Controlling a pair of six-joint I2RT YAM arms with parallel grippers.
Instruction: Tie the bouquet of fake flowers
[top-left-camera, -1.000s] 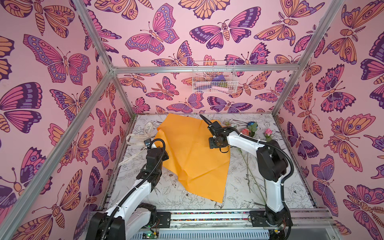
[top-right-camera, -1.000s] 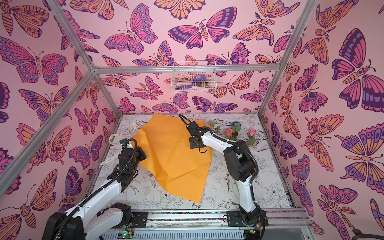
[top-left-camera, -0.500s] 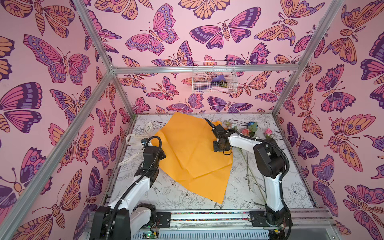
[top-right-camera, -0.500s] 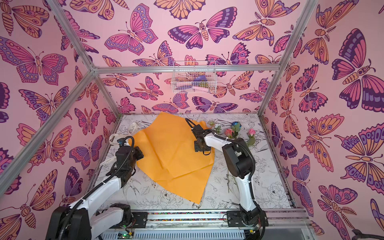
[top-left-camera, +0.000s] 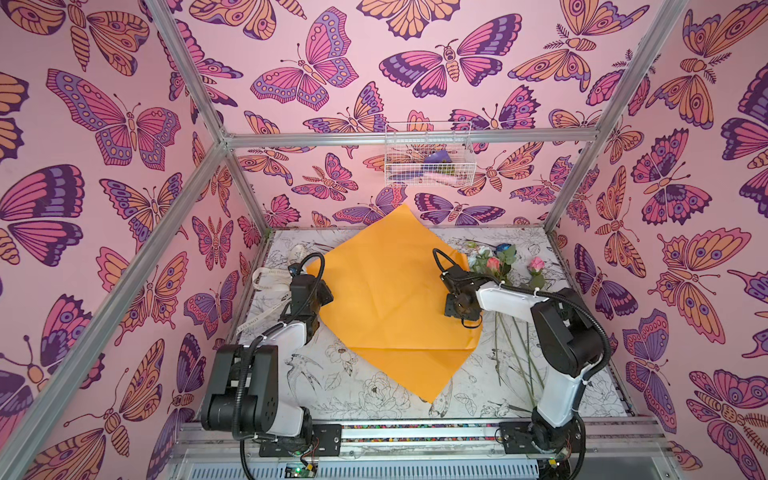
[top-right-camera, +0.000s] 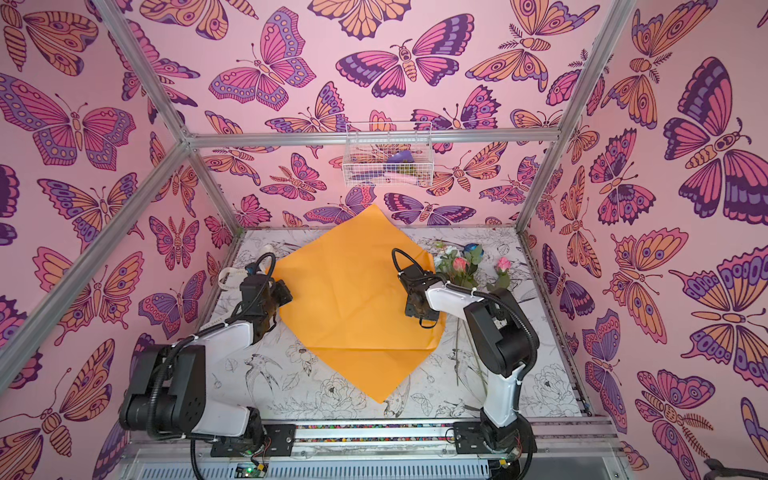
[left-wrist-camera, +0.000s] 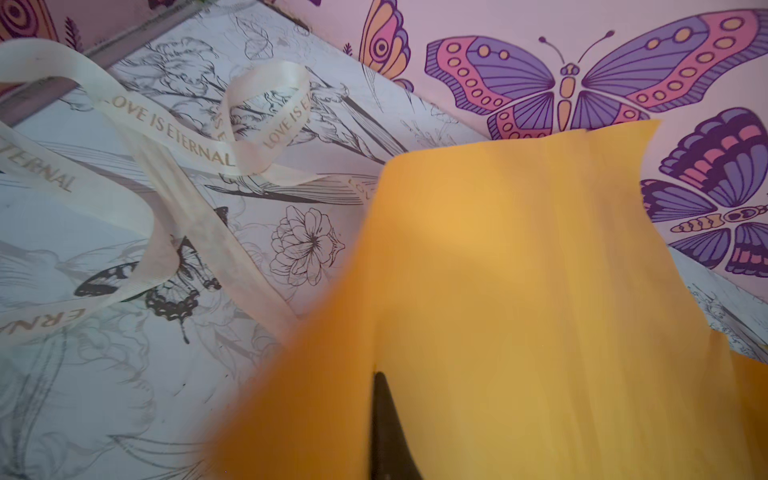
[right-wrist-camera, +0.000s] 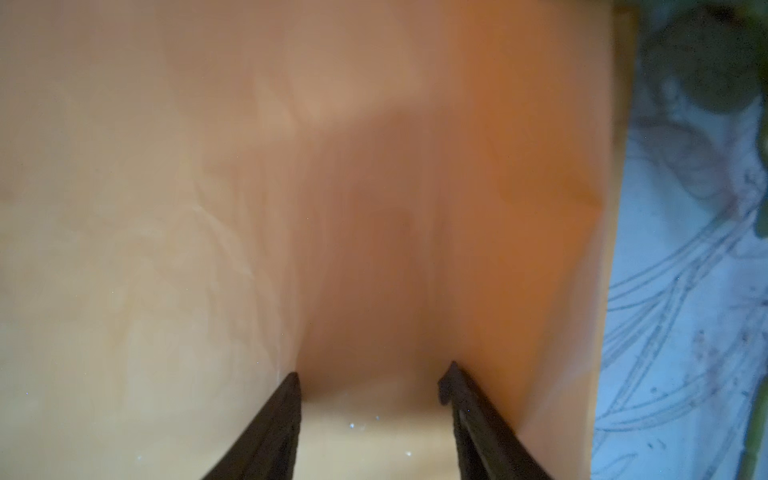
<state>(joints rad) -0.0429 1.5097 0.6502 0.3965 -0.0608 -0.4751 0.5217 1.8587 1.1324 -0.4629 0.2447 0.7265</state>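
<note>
I next need to move my left gripper outward and down to the printed tabletop (left-wrist-camera: 308, 240) beside the ribbon to release the held corner, as the paper still drapes over its fingers.
The bright orange paper sheet (top-left-camera: 386, 291) (top-right-camera: 345, 303) lies spread as a diamond on the table, its far corner up against the back wall. The fake flowers (top-left-camera: 494, 264) (top-right-camera: 460, 264) lie loose beside its right edge, stems toward the front, with one pink rose (top-left-camera: 537, 264) apart. My left gripper (top-left-camera: 323, 297) (top-right-camera: 286, 294) (left-wrist-camera: 376, 374) is shut on the sheet's left corner; the paper (left-wrist-camera: 519, 291) drapes over the fingers. My right gripper (top-left-camera: 457, 309) (top-right-camera: 417, 311) (right-wrist-camera: 370, 374) hangs open just above the sheet (right-wrist-camera: 208, 208) near its right edge, with nothing between its fingers.
A cream lettered ribbon (top-left-camera: 270, 276) (top-right-camera: 227, 277) (left-wrist-camera: 166, 129) lies looped at the table's left edge, behind my left gripper. A white wire basket (top-left-camera: 428, 158) (top-right-camera: 388, 160) hangs on the back wall. Bare printed tabletop (top-left-camera: 353, 386) shows in front of the sheet.
The right gripper has shifted right and toward the front above the sheet. The sheet has spread flatter, its far corner moving back to the wall. The left gripper keeps its hold.
</note>
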